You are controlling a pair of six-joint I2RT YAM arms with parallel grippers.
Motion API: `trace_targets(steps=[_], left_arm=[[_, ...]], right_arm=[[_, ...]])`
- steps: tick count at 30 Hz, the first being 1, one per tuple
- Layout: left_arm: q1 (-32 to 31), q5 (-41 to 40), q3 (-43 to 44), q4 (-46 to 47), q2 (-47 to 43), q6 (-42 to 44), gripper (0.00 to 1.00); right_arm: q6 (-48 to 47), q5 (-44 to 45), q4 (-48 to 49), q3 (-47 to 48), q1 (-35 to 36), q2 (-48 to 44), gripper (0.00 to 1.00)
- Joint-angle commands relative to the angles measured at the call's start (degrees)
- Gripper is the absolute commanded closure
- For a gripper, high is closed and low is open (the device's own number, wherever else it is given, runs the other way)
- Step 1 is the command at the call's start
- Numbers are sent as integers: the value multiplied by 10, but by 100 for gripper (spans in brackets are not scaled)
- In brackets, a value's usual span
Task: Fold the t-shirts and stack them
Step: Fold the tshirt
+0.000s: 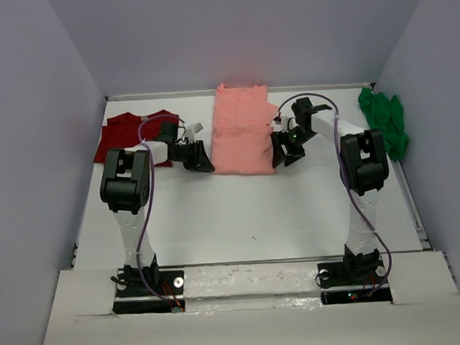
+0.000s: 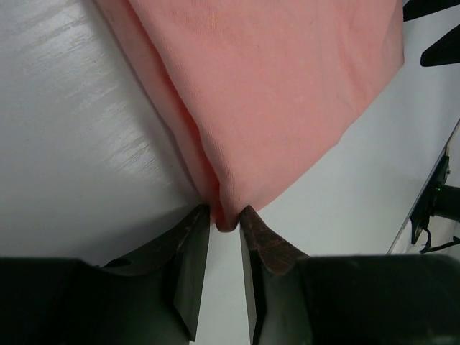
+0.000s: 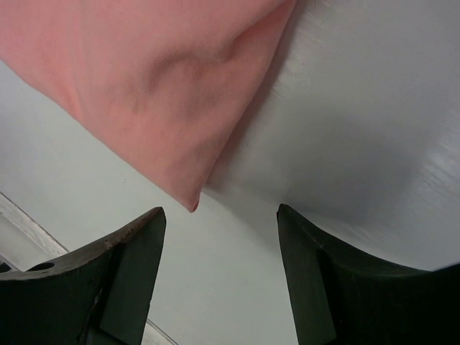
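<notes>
I need to move my right gripper gently to the left in the top view next, around the salmon-pink t-shirt's loose near corner, and close it, because its fingers are empty.
The salmon-pink t-shirt lies folded into a long strip at the back middle of the table. At its near left corner, my left gripper has its two tips pinched on the cloth, with the corner bunched between them at the gripper. My right gripper stands open at the near right corner. In the right wrist view that shirt's corner ends just ahead of the gripper, and no cloth lies between the jaws. The dark red t-shirt lies at the back left. The bright green t-shirt is crumpled at the back right.
The white table is walled in at the back and on both sides. The green shirt sits against the table's right rim. Both arm bases stand at the near edge.
</notes>
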Motion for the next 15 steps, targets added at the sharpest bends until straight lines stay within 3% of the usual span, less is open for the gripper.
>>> trace_targets(steps=[1,6,9,15], left_arm=[[-7,-6,20,-1,6,-4,62],[-18,-3,25,-6,4,1,67],[-24,-7,32,-12,6,3,100],[-27,-10,32,-14,9,7,100]], right_arm=[[-7,-25,-14,31,-3,3,30],[-7,-33,-19,44,-3,12,30],[-8,-38,-21,44,-3,18,29],[-11,-47,-21,33,-3,20,29]])
